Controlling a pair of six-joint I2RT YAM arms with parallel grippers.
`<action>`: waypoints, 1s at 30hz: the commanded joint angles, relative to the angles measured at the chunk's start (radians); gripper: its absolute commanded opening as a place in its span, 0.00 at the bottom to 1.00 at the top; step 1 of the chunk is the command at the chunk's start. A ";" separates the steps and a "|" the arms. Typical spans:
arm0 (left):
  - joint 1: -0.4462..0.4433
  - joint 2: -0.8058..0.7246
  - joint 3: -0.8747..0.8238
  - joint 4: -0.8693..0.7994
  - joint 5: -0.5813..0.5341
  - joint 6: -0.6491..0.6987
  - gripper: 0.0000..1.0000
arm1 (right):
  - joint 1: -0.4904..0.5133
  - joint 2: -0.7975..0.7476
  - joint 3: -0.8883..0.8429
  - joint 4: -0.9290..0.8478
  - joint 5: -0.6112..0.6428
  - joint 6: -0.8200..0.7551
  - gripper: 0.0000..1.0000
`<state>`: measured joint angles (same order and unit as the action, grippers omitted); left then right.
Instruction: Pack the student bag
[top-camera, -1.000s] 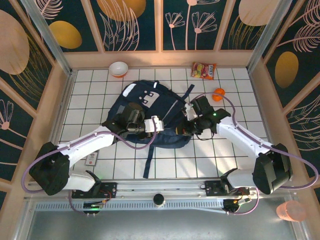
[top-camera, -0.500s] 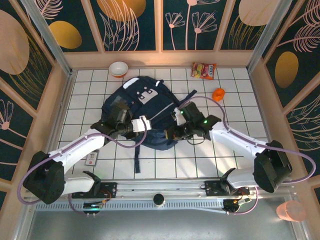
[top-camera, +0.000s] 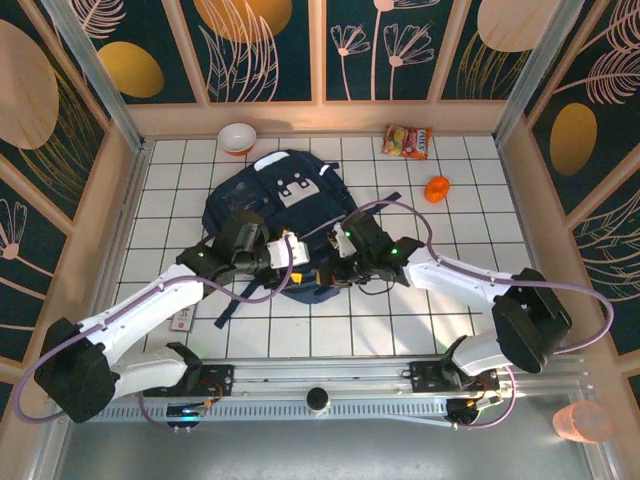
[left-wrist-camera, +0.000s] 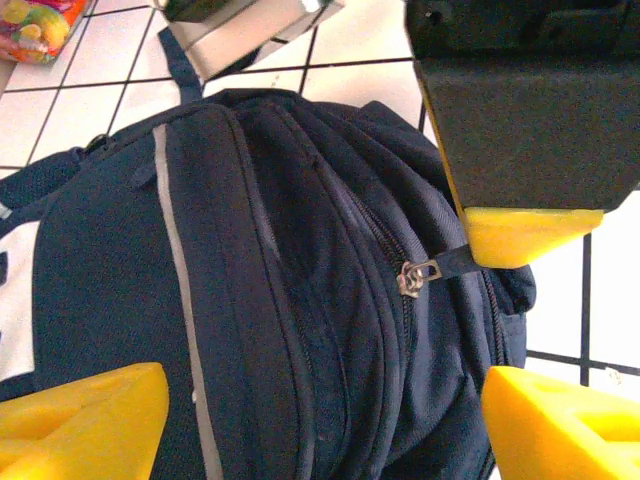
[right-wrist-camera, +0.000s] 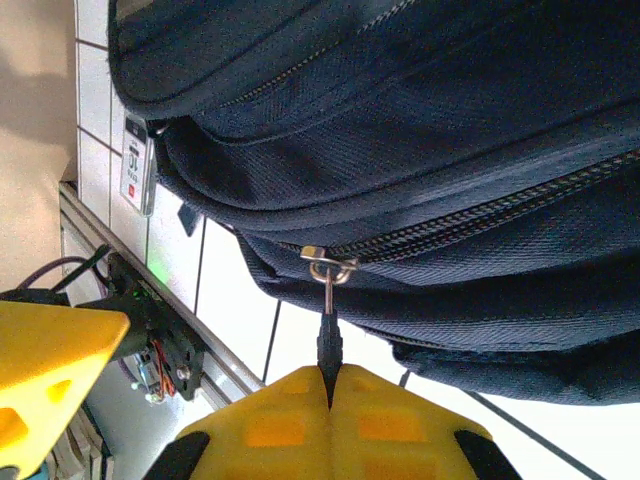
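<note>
The closed fingers are holding only the far end of the dark zipper pull, so my right gripper needs to move slightly outward next, toward the metal slider (right-wrist-camera: 328, 264), and release the zipper pull.
The navy student bag (top-camera: 270, 200) lies flat on the tiled floor, grey patch facing up. My left gripper (top-camera: 300, 264) hovers over its near edge. In the left wrist view its yellow fingers (left-wrist-camera: 80, 420) stand wide apart, open, with the bag's fabric (left-wrist-camera: 250, 300) between them and nothing gripped. My right gripper (top-camera: 331, 270) meets the bag's near right corner. Seen from the right wrist, it (right-wrist-camera: 330, 378) is shut on the black zipper pull (right-wrist-camera: 329, 340), which hangs from the metal slider (right-wrist-camera: 328, 264). The same pull (left-wrist-camera: 452, 261) shows in the left wrist view.
A white bowl (top-camera: 237, 137) stands at the back left. A snack packet (top-camera: 408, 140) and an orange thing (top-camera: 437, 188) lie at the back right. A small white card (top-camera: 182, 319) lies near the left arm. A loose strap (top-camera: 240, 300) trails forward.
The bag has slid left and rotated, with both arms following. My left gripper went from shut to wide open, letting go of the bag. The right stayed shut on the pull.
</note>
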<state>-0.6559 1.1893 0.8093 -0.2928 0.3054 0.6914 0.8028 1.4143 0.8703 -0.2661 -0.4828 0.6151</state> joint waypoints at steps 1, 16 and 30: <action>0.002 0.071 0.002 0.018 -0.028 -0.010 0.82 | -0.017 -0.002 0.038 -0.017 -0.025 -0.039 0.00; 0.001 0.139 -0.025 0.064 0.056 0.013 0.10 | -0.035 0.051 0.074 0.003 -0.027 -0.113 0.00; 0.002 0.106 -0.024 0.061 0.104 0.021 0.06 | -0.041 0.124 0.143 -0.004 -0.013 -0.152 0.16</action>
<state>-0.6498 1.3170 0.7795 -0.2390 0.3111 0.7025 0.7700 1.5265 0.9688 -0.2798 -0.5022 0.4820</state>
